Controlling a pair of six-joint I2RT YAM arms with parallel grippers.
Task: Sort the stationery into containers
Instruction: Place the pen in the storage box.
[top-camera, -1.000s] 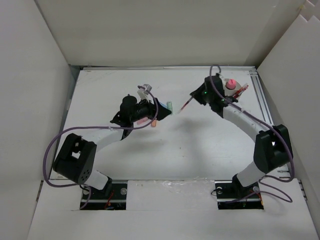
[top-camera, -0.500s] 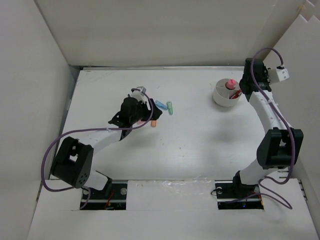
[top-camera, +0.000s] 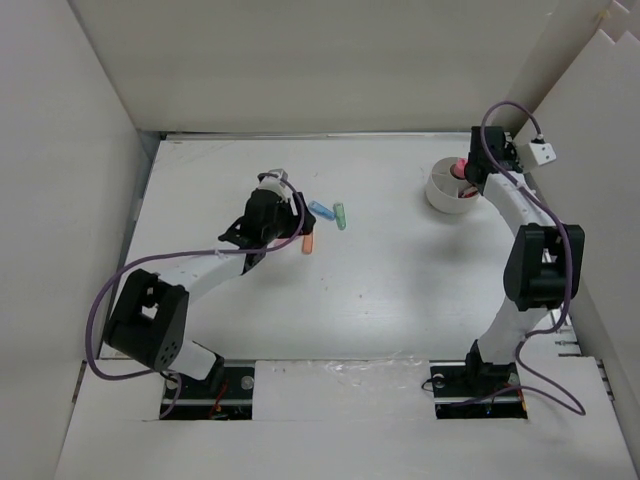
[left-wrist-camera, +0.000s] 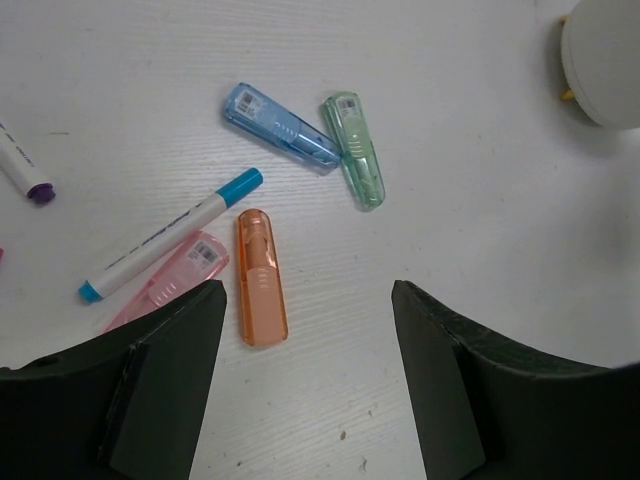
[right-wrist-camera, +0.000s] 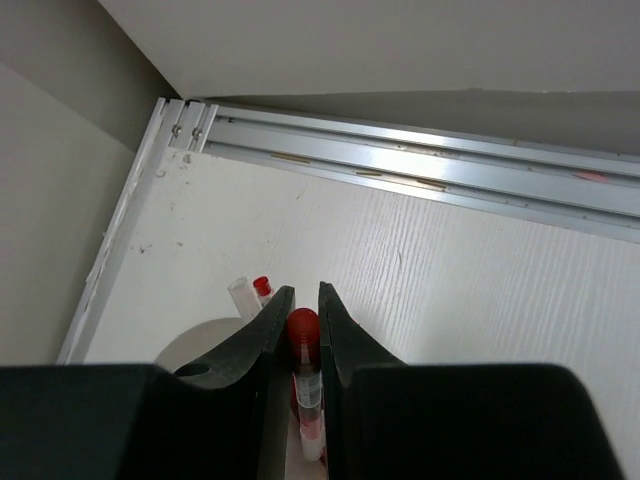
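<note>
I need to lower my left gripper onto the near end of the orange piece next, because that end is below it, between the open fingers in the wrist view.
My right gripper (right-wrist-camera: 303, 300) is shut on a white marker with a red cap (right-wrist-camera: 303, 332) and holds it upright over the round white cup (right-wrist-camera: 196, 350). Two more pen tips (right-wrist-camera: 250, 293) stick out of the cup. In the top view the right gripper (top-camera: 468, 177) is at the cup (top-camera: 440, 192) at the far right. My left gripper (left-wrist-camera: 310, 385) is open and empty well above the table. Ahead of it lie an orange piece (left-wrist-camera: 260, 278), a pink piece (left-wrist-camera: 172, 280), a blue-capped white marker (left-wrist-camera: 170, 238), a blue piece (left-wrist-camera: 277, 126) and a green piece (left-wrist-camera: 354, 150).
A purple-tipped marker (left-wrist-camera: 22, 172) lies at the left edge of the left wrist view. A metal rail (right-wrist-camera: 420, 165) runs along the table's back edge behind the cup. White walls close in the table on three sides.
My right arm swung from the middle of the table to the cup at the far right, carrying the red-capped marker. My left gripper drew back a little, uncovering the pieces.
</note>
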